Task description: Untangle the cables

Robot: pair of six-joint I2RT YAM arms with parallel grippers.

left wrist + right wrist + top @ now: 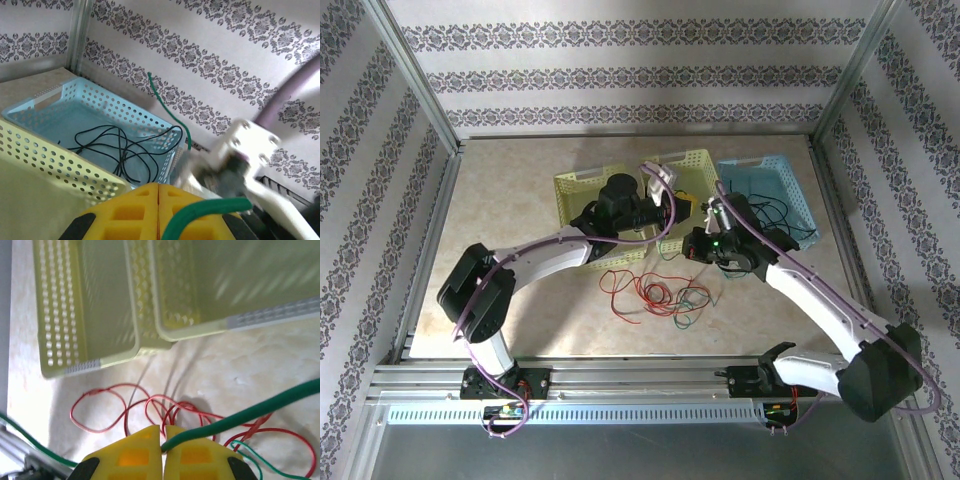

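My right gripper should next move the green cable (210,207) outward over the bottom of the empty yellow-green basket, which lies outward by the blue one, and release it.
My left gripper (159,186) is shut, its yellow fingers pressed together; the thick-looking green cable (210,207) comes out beside their seam and bends off right. It hovers by the yellow baskets, where the top view shows the left gripper (682,207). My right gripper (162,429) is shut on the same green cable (250,412), which leaves the seam rightward. Top view places the right gripper (698,243) just in front of the left one. Below them the red cable (640,295) lies looped on the table with green strands (692,300). A black cable (115,145) lies coiled in the blue basket (35,102).
Two yellow-green baskets (582,185) (695,165) stand at the back middle, the blue basket (790,180) to their right. Patterned walls and metal frame posts close in the table on three sides. Purple arm hoses arc over both arms.
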